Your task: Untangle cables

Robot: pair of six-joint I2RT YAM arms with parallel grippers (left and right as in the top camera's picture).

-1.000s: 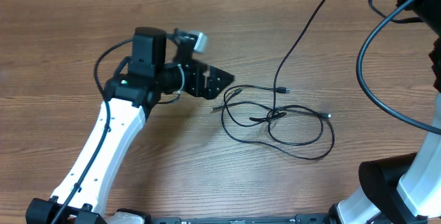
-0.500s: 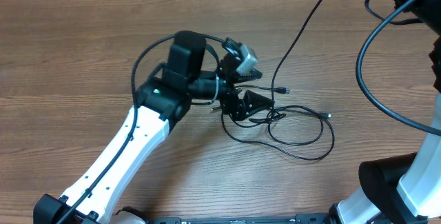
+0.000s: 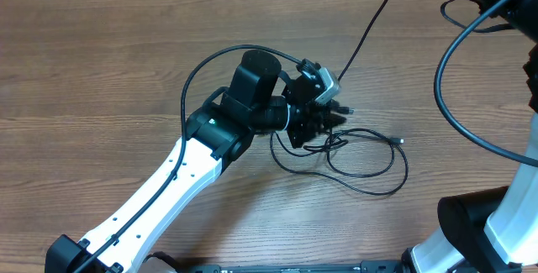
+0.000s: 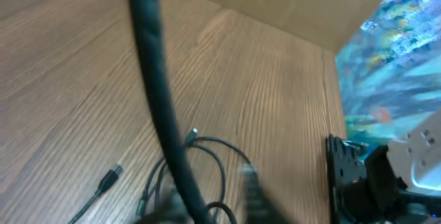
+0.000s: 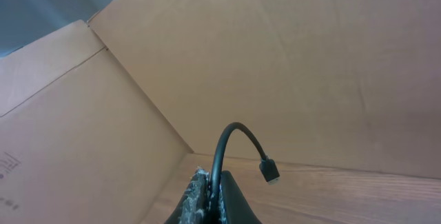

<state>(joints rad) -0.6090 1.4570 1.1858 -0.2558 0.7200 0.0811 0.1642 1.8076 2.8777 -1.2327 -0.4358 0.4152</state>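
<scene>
I need to lower my right gripper next, shift it to the right in the overhead view and release the cable, because its plug end hangs clear of the tangle.
Thin black cables (image 3: 363, 157) lie in tangled loops on the wooden table right of centre, with small plugs at their ends (image 3: 399, 141). My left gripper (image 3: 319, 123) is above the left side of the tangle. In the left wrist view its fingers (image 4: 251, 193) are blurred and straddle the cords, with the gripper (image 4: 210, 198) over a loop (image 4: 217, 156). One cable (image 3: 370, 29) rises to the top right. My right gripper (image 5: 215, 181) is shut on that cable (image 5: 224, 145), whose plug (image 5: 270, 172) hangs past the fingers.
Thick black arm wires (image 3: 450, 88) curve down the right side above the right arm's base (image 3: 496, 223). A dark cord (image 4: 155, 79) crosses close to the left wrist lens. Cardboard walls (image 5: 310, 58) stand behind the table.
My left arm swung right from the table's left-centre over the cable tangle. Its fingers, wide apart earlier, have drawn closer together. My right gripper has moved slightly left, with its cable.
</scene>
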